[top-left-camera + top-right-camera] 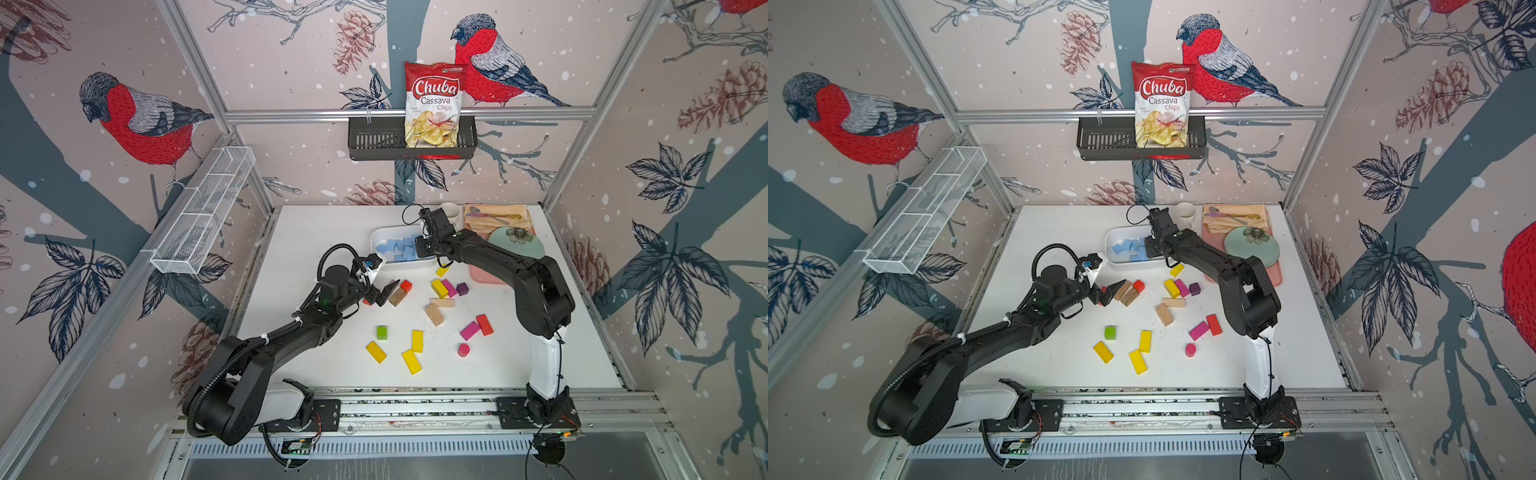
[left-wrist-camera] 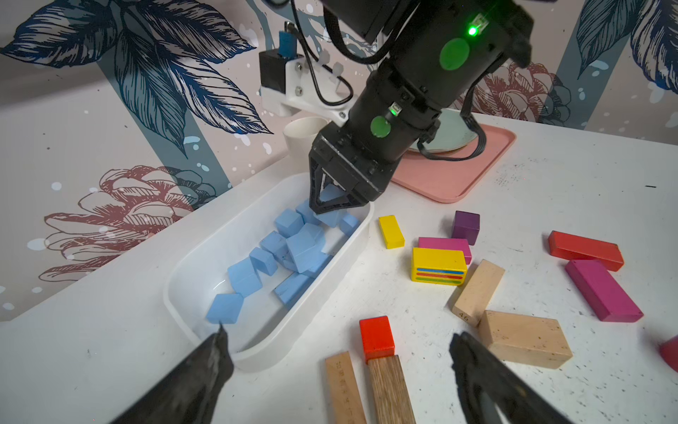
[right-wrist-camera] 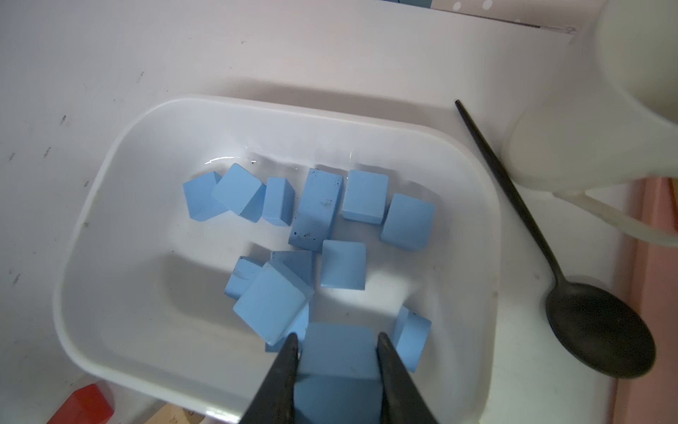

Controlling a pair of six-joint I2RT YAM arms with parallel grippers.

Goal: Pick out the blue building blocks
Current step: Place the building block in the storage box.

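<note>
The heaped blue blocks are below and farther from the white mug, so my right gripper should next move away from the mug and down to let go onto them.
Several blue building blocks (image 3: 319,205) lie heaped in a white tub (image 3: 257,104) at the back of the table, seen in both top views (image 1: 399,248) (image 1: 1128,250) and in the left wrist view (image 2: 290,249). My right gripper (image 3: 335,339) hangs over the tub's near end (image 2: 323,207), shut on one blue block (image 3: 339,352) held between its fingers. My left gripper (image 2: 337,332) stands open beside the tub (image 1: 384,293), above a red block (image 2: 376,336) and two wooden bars (image 2: 390,392), with nothing between its fingers.
Yellow (image 1: 411,360), pink (image 1: 469,330), red (image 1: 484,324), green (image 1: 381,332), purple (image 1: 462,288) and tan (image 1: 434,314) blocks lie scattered in front of the tub. A pink tray (image 2: 451,180) with a plate, a white mug (image 3: 623,91) and a black spoon (image 3: 598,326) sit to its right.
</note>
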